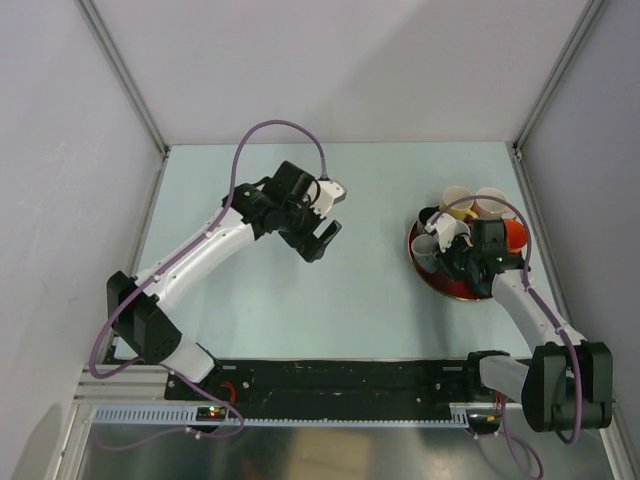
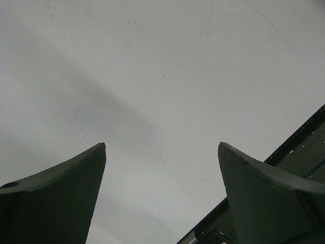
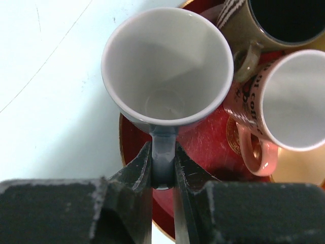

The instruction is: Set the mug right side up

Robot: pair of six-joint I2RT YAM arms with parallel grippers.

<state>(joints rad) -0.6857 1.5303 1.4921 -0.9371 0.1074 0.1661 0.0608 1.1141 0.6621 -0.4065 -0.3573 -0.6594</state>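
My right gripper next lowers the grey-blue mug, opening already up, onto the tray's red bottom beside the pink mug. It then releases the mug's handle, as the tray's bottom lies below the gripper.
A pale grey-blue mug sits over the left edge of the red tray, its white inside and open mouth turned toward the right wrist camera. My right gripper is shut on the mug's handle, one finger pressed against each side. In the top view this mug is at the tray's left side, just ahead of the right gripper. Whether it rests on the tray or hangs just above it, I cannot tell. My left gripper is open over bare table, left of centre, and holds nothing.
A pink mug and an olive striped mug crowd the tray right beside the held mug. Yellow, cream and orange mugs stand at the tray's far side. The right wall post is close.
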